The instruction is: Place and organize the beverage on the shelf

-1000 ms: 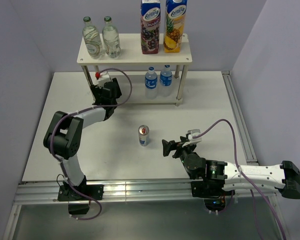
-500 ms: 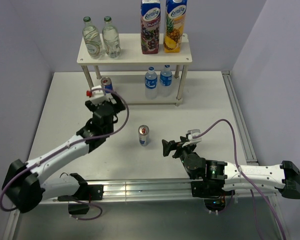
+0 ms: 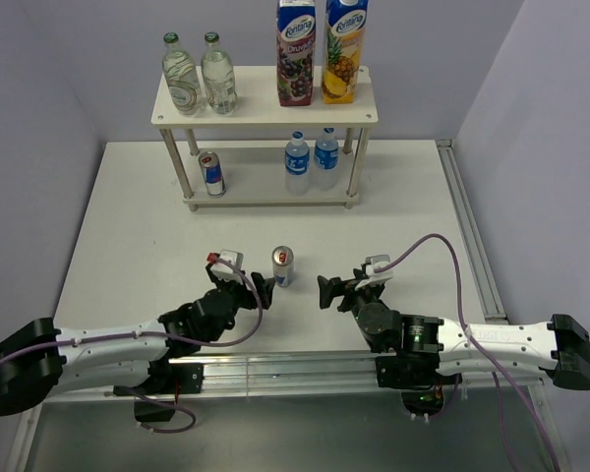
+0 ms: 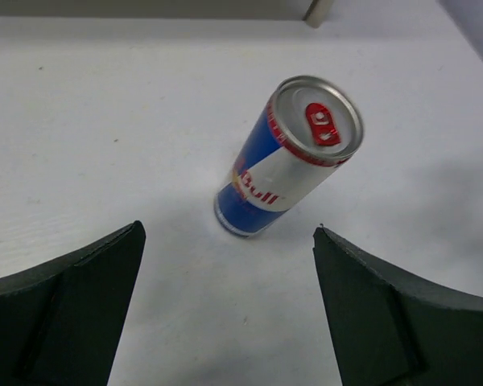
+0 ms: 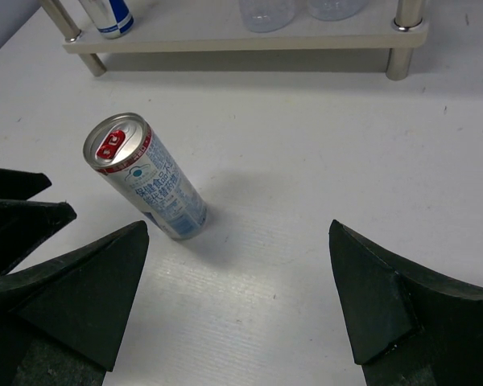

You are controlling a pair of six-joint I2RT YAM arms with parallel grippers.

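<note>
The can stands beyond my left gripper's open fingers, so I need to move that gripper outward and to the right in the top view, around the can's upper body (image 3: 283, 265) (image 4: 288, 167).
The shelf (image 3: 265, 110) stands at the back. Two green-capped glass bottles (image 3: 182, 74) (image 3: 218, 74) stand on its top board. A can (image 3: 211, 174) and two blue-capped water bottles (image 3: 297, 162) (image 3: 325, 157) stand on its lower board. A second can (image 3: 283, 266) stands upright on the table. My left gripper (image 3: 261, 287) is open and empty just left of it; the can (image 4: 290, 157) shows ahead of its jaws (image 4: 227, 233). My right gripper (image 3: 326, 291) is open and empty just right of it; the can (image 5: 145, 177) stands ahead-left of its jaws (image 5: 239, 229).
Two tall juice cartons (image 3: 296, 51) (image 3: 343, 49) stand on the right of the top board. Lower board room lies between the can and the water bottles. The left gripper's fingers (image 5: 16, 201) show at the left edge of the right wrist view. Metal rails run along the table's near and right edges.
My left arm has drawn back from the shelf, leaving a can on the lower board's left end. Its open gripper now sits by the can on the table. The right arm has not moved.
</note>
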